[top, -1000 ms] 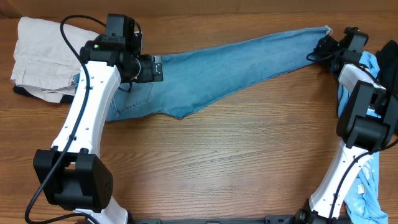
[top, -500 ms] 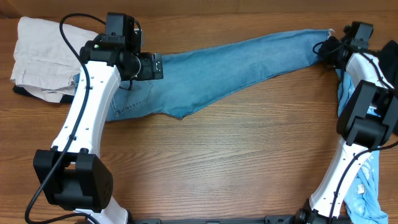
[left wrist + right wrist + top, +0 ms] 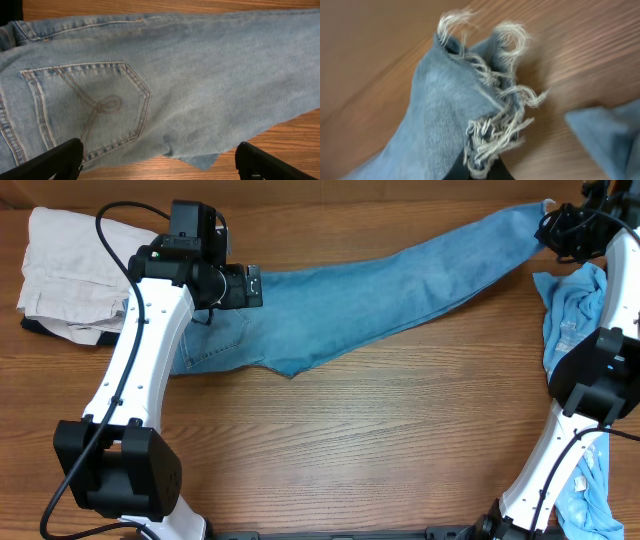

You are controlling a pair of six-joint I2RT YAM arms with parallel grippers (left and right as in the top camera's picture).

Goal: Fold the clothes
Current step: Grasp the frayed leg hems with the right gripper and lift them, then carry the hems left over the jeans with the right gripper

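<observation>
The hem goes left in the overhead view next, down onto the denim [image 3: 274, 325] beside the pocket, and leaves my right gripper, as the leg lies unfolded.
The light blue jeans [image 3: 380, 275] lie stretched across the table from the left arm to the far right corner. My left gripper [image 3: 252, 287] hovers over their waist end, open, its dark fingers [image 3: 55, 162] wide apart above the stitched back pocket [image 3: 95, 110] with nothing between them. In the left wrist view the jeans [image 3: 200, 75] fill most of the picture, and the left gripper [image 3: 160, 162] straddles their lower edge. My right gripper [image 3: 553, 225] is shut on the frayed hem [image 3: 487, 125] of the leg, lifted off the wood; the right gripper [image 3: 485, 172] barely shows under the fringe.
Beige trousers [image 3: 65, 275] lie bunched at the far left behind the left arm. A cyan T-shirt [image 3: 570, 315] hangs at the right edge next to the right arm, and its corner [image 3: 610, 135] shows in the right wrist view. Bare wood [image 3: 350, 440] spans the front.
My right gripper has shut on the frayed hem and drawn it back and to the right, stretching the leg straighter. The left arm has not moved.
</observation>
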